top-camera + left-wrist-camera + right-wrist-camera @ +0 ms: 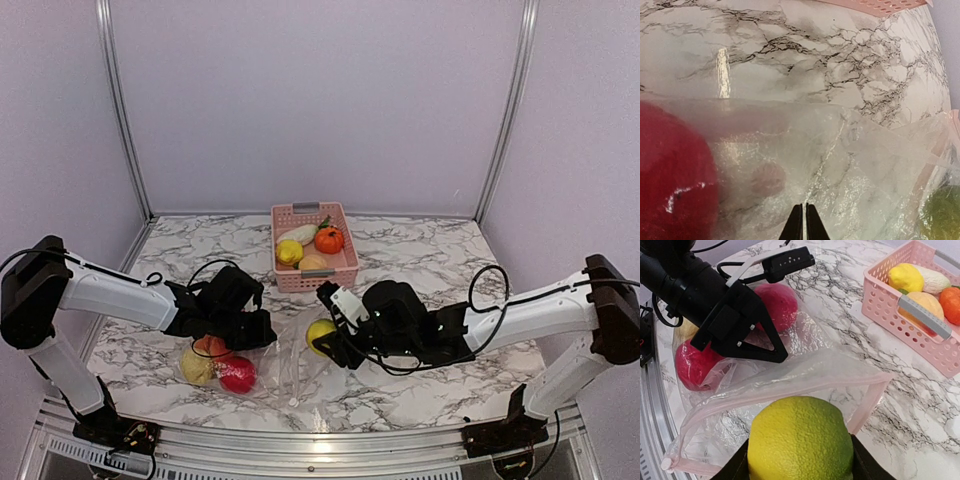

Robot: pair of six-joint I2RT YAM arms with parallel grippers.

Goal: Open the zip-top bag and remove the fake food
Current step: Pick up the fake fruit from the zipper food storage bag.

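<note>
The citrus will next be lifted from the bag's opening by my right gripper, then carried outward and down into the basket (338, 262) (947, 329) beside the pale fruit, where there is space.
The zip-top bag (272, 362) lies open on the marble table, its pink zip strip (871, 402) facing my right arm. My left gripper (804, 206) is shut, pinching the bag's upper plastic layer (805, 371); from the right wrist it shows as black fingers (760, 347). Inside the bag are a red fruit (237, 375), a yellowish one (195, 368) and an orange one (210, 346). My right gripper (800, 456) is shut on a yellow-green citrus (800, 432), held at the bag's mouth (320, 332).
A pink slotted basket (346, 272) stands behind the bag at the table's middle. It holds a lemon (905, 276), a white radish (935, 280), an orange fruit (328, 240) and a pale one. Metal rails edge the table.
</note>
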